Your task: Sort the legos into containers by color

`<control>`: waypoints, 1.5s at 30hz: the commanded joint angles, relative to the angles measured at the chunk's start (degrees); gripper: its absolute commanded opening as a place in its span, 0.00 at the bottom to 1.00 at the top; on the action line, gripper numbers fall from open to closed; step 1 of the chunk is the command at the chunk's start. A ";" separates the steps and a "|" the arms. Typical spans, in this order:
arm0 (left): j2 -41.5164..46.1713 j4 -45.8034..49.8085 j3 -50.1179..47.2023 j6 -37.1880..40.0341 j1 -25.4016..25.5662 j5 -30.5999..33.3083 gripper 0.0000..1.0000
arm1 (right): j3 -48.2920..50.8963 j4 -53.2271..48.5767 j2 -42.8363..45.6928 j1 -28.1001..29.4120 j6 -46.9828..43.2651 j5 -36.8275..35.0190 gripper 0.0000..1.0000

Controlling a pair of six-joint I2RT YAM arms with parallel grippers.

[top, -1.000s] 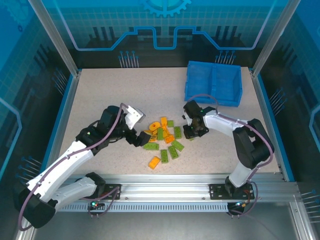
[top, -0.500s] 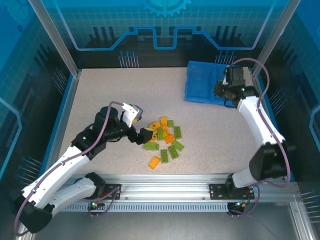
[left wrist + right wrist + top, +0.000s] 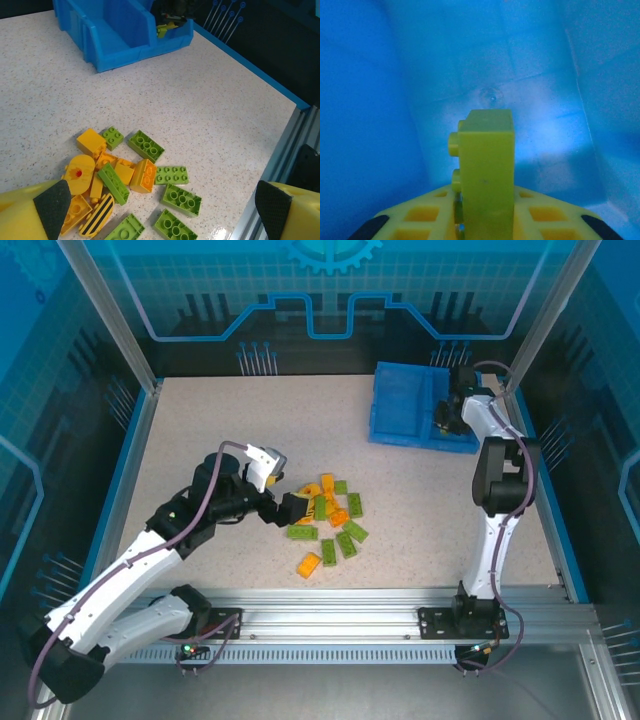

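The orange brick at the pile's front (image 3: 309, 565) lies apart from the rest, so I will move my left gripper back toward the aluminium bar and down onto it.
A loose pile of orange and green legos (image 3: 328, 512) lies mid-table, also seen as the legos (image 3: 131, 176) in the left wrist view. My left gripper (image 3: 290, 508) hovers at the pile's left edge, open, with nothing between its fingers (image 3: 52, 207). The blue bin (image 3: 425, 436) sits at the back right with two side-by-side containers. My right gripper (image 3: 447, 418) reaches down into the right container (image 3: 490, 75), shut on a green lego (image 3: 487, 170) that stands upright between its yellow fingers.
One orange brick (image 3: 308, 564) lies apart at the front of the pile. A black-striped yellow piece (image 3: 95, 220) lies at the pile's near edge. The table's blue rim (image 3: 535, 480) and the aluminium rail (image 3: 330, 612) bound the surface.
My right arm carried the green lego from the pile to the bin and has now lowered into the right container. My left gripper rose a little.
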State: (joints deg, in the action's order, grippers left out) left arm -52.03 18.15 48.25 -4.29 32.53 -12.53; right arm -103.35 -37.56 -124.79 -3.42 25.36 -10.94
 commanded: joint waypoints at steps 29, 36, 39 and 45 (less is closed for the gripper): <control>-22.42 22.72 1.47 -37.67 23.60 28.36 0.83 | 31.15 -7.16 48.61 27.87 -1.48 20.78 0.65; -32.37 21.07 0.62 -31.83 28.43 23.26 0.71 | 32.71 -9.60 50.23 29.61 -0.66 20.96 0.69; -34.59 18.43 0.33 -31.24 28.46 22.83 0.67 | 32.25 -10.26 50.06 29.68 -1.08 20.70 0.71; -40.40 15.08 1.11 -30.38 28.46 22.17 0.57 | 32.07 -10.76 49.88 29.66 -1.03 20.44 0.72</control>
State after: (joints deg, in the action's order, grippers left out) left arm -90.11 34.87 49.32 -35.86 60.77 10.68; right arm -70.61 -46.46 -76.07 25.52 25.19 9.43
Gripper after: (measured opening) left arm 0.581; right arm 0.720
